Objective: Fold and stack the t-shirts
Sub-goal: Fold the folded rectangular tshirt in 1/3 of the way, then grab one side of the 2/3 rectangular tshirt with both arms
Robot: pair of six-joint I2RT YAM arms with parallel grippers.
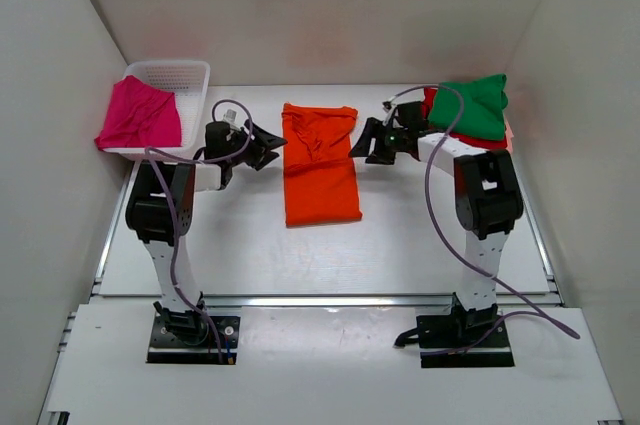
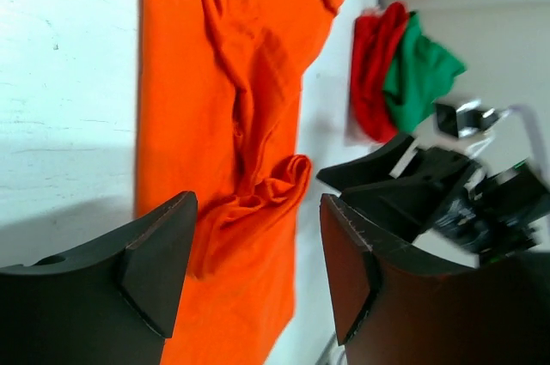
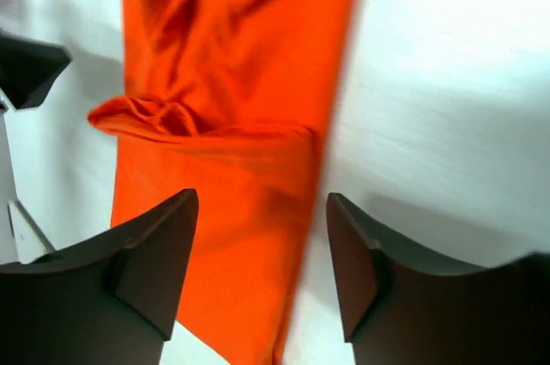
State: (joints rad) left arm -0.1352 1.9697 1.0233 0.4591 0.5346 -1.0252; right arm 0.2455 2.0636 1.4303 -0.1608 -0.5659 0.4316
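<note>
The robot's right gripper needs to go back along the orange t-shirt's edge and lower to the t-shirt's near corner (image 1: pixel 360 219) (image 3: pixel 268 360), as that corner lies flat on the tabletop.
The orange t-shirt (image 1: pixel 320 167) lies mid-table as a long strip, rumpled at its far end. My left gripper (image 1: pixel 270 148) is open and empty, just off the shirt's left edge. My right gripper (image 1: pixel 362 145) is open and empty, just off its right edge. In the left wrist view the orange shirt (image 2: pixel 223 124) lies below the open gripper (image 2: pixel 258 270), with the right gripper (image 2: pixel 412 193) opposite. In the right wrist view the shirt's edge (image 3: pixel 232 82) lies under the open gripper (image 3: pixel 262 270). A green shirt (image 1: pixel 472 103) lies on a red one (image 1: pixel 432 103) at far right. A magenta shirt (image 1: pixel 140 113) hangs over the basket.
The white mesh basket (image 1: pixel 185 80) stands at the far left, behind my left arm. White walls close in the table on the left, right and back. Purple cables loop over both arms. The green shirt (image 2: pixel 421 73) and the red shirt (image 2: pixel 374 73) show in the left wrist view.
</note>
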